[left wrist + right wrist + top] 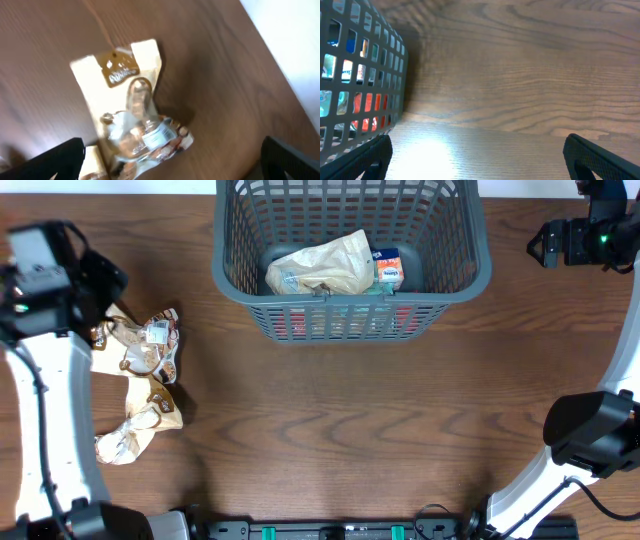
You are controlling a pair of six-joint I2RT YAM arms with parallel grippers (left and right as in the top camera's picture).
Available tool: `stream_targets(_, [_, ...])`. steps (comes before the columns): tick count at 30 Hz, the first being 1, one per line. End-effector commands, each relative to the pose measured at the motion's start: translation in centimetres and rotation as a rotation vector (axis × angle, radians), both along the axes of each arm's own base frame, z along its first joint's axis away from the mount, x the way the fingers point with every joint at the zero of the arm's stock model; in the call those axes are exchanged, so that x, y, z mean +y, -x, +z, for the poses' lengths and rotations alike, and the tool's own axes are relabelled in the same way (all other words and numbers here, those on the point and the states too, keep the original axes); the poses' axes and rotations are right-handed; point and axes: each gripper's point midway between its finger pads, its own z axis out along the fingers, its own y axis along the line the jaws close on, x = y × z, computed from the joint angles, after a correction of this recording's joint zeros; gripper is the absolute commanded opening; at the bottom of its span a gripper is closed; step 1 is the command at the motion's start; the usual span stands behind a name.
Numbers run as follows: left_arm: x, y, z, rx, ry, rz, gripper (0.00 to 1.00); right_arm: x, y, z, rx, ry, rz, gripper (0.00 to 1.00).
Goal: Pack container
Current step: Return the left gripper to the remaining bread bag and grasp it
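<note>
My left gripper will move down onto the middle of the snack packet farther from my base, over the clear window (143,359) (132,134), because the packet is below my open fingers.
The dark grey lattice container (455,285) stands at the top middle of the table. It holds a cream snack bag (322,266) and an orange-and-white packet (388,270). Its wall shows at the left of the right wrist view (360,85). Several cream-and-brown snack packets (150,365) lie on the table at the left. One of them lies left of centre in the left wrist view (132,107), with bare table around it. My left gripper (170,162) is open above these packets and holds nothing. My right gripper (477,160) is open and empty over bare table right of the container.
The wooden table's far edge runs along the top of the overhead view. Its edge (280,75) also crosses the left wrist view at the right. The right arm's base (590,430) stands at the lower right.
</note>
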Motion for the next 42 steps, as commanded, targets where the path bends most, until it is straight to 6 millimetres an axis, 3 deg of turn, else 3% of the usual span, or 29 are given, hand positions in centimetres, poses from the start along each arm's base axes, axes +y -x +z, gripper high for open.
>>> stream_targets(1, [-0.1, 0.2, -4.3, -0.035, 0.144, 0.201, 0.99, 0.8, 0.1, 0.7, -0.017, -0.004, 0.026, 0.99])
stream_targets(11, [0.1, -0.3, -11.2, 0.024, 0.223, 0.305, 0.99, 0.7, -0.1, 0.7, -0.025, 0.005, 0.035, 0.99])
stream_targets(19, [0.5, -2.3, -15.3, 0.027, 0.34, 0.293, 0.99, 0.8, -0.1, 0.7, -0.024, 0.008, 0.039, 0.99])
stream_targets(27, [2.0, -1.9, -17.5, 0.053, 0.39, 0.318, 0.99, 0.7, -0.1, 0.8, -0.028, 0.01, 0.041, 0.99])
stream_targets(36, [0.9, -1.7, -20.7, 0.111, 0.477, 0.303, 0.99, 0.6, -0.4, 1.0, -0.043, 0.015, 0.041, 0.99])
stream_targets(42, [0.5, -1.6, -21.3, 0.13, 0.486, 0.282, 1.0, 0.6, -0.4, 1.0, -0.042, 0.015, 0.041, 0.99])
